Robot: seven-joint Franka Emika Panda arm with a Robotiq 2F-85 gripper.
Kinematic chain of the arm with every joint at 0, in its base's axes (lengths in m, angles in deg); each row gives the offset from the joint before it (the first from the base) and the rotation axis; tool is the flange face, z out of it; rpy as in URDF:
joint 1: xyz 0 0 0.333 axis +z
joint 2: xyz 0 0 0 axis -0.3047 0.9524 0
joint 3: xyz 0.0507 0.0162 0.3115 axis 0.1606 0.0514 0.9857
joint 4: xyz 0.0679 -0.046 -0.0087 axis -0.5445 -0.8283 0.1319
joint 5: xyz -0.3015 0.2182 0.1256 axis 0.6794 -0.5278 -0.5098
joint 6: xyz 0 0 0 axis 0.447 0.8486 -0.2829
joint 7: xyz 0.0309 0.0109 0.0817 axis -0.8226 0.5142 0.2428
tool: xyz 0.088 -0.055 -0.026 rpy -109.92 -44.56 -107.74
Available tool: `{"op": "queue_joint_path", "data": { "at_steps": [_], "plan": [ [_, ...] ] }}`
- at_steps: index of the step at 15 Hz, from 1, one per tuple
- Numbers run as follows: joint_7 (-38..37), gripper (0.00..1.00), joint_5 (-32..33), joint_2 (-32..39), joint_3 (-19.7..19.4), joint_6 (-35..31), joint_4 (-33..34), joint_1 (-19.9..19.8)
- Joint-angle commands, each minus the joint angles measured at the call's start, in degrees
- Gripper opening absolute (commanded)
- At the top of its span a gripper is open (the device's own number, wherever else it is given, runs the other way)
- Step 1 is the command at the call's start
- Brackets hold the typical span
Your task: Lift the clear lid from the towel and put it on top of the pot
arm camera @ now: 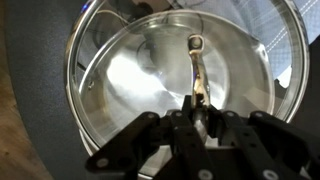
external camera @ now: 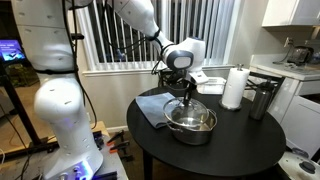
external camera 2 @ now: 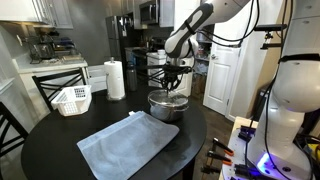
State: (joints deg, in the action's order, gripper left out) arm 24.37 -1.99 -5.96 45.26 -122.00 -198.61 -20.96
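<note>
The gripper goes outward and slightly down over the middle of the pot's opening [external camera: 192,117] [arm camera: 168,86] next and releases the handle, as the pot's far side still shows uncovered.
The clear lid [arm camera: 130,70] is a glass disc with a metal rim, held by its centre handle. My gripper [arm camera: 203,118] is shut on that handle. It holds the lid level right over the shiny steel pot [external camera: 192,127], a few centimetres above the rim. In both exterior views the gripper [external camera: 186,98] [external camera 2: 170,86] points straight down over the pot [external camera 2: 166,107]. The blue-grey towel [external camera: 150,108] [external camera 2: 125,145] lies flat and bare on the round dark table, beside the pot.
A white paper towel roll [external camera: 234,87] [external camera 2: 115,79] and a tall dark metal cylinder [external camera: 262,100] stand behind the pot. A white basket [external camera 2: 72,99] stands on the table. The table's edge [external camera: 150,150] is close.
</note>
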Motion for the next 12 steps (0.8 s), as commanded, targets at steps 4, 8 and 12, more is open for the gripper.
{"op": "queue_joint_path", "data": {
  "at_steps": [4, 8, 12],
  "plan": [
    [-9.39, 0.02, 0.50, 0.54, -0.68, -2.90, 0.90, -0.58],
    [-16.34, 0.02, 5.99, 1.59, -1.19, -1.87, 2.18, -0.06],
    [-20.40, 0.02, 9.35, 2.73, -0.97, -0.74, 3.95, 0.58]
  ]
}}
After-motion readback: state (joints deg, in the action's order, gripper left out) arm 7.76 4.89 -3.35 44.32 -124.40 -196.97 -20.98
